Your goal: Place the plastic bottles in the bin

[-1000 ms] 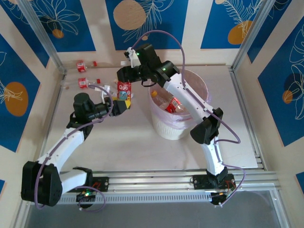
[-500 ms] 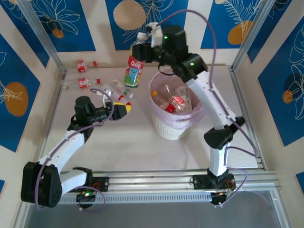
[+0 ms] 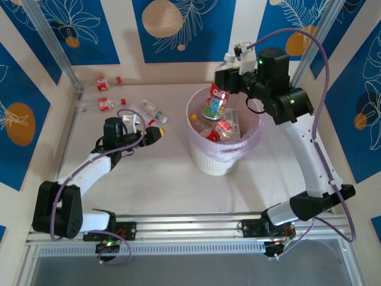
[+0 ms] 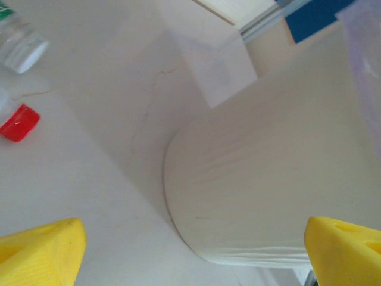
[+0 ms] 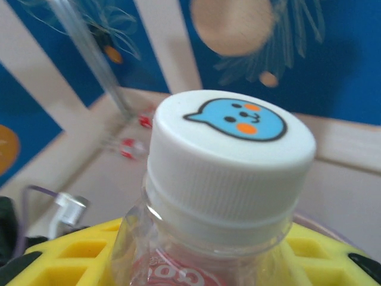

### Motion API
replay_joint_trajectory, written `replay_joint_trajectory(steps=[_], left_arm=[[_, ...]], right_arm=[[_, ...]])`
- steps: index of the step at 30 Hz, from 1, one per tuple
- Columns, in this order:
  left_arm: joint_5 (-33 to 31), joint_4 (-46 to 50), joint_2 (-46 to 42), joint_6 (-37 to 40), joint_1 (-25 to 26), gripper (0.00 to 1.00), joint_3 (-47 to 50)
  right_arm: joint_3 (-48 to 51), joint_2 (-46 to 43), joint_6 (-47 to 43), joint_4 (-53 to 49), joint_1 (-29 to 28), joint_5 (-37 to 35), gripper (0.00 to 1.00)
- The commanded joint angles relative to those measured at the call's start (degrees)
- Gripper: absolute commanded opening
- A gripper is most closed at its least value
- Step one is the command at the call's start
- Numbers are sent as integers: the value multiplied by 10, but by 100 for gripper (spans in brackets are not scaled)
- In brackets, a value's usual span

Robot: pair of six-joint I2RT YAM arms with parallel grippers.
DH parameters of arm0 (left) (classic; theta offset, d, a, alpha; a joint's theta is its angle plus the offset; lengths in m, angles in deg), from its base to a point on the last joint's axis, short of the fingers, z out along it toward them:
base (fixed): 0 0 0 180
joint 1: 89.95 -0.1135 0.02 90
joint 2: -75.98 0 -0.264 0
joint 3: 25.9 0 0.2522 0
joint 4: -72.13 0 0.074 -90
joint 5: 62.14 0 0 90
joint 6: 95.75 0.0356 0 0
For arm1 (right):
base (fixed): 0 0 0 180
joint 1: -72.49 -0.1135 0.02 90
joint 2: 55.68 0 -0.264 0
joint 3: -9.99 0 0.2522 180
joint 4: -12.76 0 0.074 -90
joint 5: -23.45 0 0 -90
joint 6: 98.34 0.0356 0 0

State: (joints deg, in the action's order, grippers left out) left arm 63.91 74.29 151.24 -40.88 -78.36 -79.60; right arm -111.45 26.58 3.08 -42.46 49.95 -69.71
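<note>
The bottle's cap is still above the bin's rim, so the robot's right gripper will next go lower inside, tilt its fingers downward, and then let go of the bottle.
My right gripper is shut on a clear bottle with a red and blue label, holding it upright over the far-left part of the bin. In the right wrist view the bottle's white cap, printed with a blue cat face, sits between my yellow fingers. The white ribbed bin has a pink liner and holds several bottles. More bottles lie on the table at the back left and near my left gripper. My left gripper is open and empty, facing the bin wall.
Another small red-labelled bottle lies by the back-left corner post. A red cap and a white-capped bottle end lie just behind my left gripper. An aluminium frame rail borders the table on the right.
My right arm raised the bottle it already held and swung it right, to above the bin. My left gripper moved lower.
</note>
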Motion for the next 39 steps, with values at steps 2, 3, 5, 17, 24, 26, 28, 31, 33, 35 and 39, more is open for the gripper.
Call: replay_joint_trajectory(steps=[2,3,5,17,24,26,28,31,33,35,39], left_arm=[[-53,22,16,-21,-2,92,-23],[-70,36,21,-24,-2,92,-25],[-110,79,29,-31,-3,90,-35],[-136,108,47,-74,-10,88,-41],[-139,106,52,-83,-9,88,-40],[-140,106,55,-83,-10,88,-40],[-138,101,58,-86,-10,88,-39],[-134,93,65,-90,-10,88,-38],[-132,90,68,-91,-9,88,-38],[-128,89,71,-89,-10,88,-40],[-124,86,75,-88,-10,89,-41]], right_arm=[[36,-11,-71,-44,28,-42,29],[43,-8,-79,-47,34,-51,29],[53,0,-91,-54,39,-60,28],[156,38,-110,-49,35,-95,28],[217,62,-102,-18,22,-95,29],[227,70,-100,-14,16,-97,29],[235,76,-98,-7,11,-98,30],[245,88,-96,2,0,-107,33],[246,89,-93,6,-8,-110,36],[244,79,-95,17,-14,-107,47],[212,61,-97,4,-20,-83,72]])
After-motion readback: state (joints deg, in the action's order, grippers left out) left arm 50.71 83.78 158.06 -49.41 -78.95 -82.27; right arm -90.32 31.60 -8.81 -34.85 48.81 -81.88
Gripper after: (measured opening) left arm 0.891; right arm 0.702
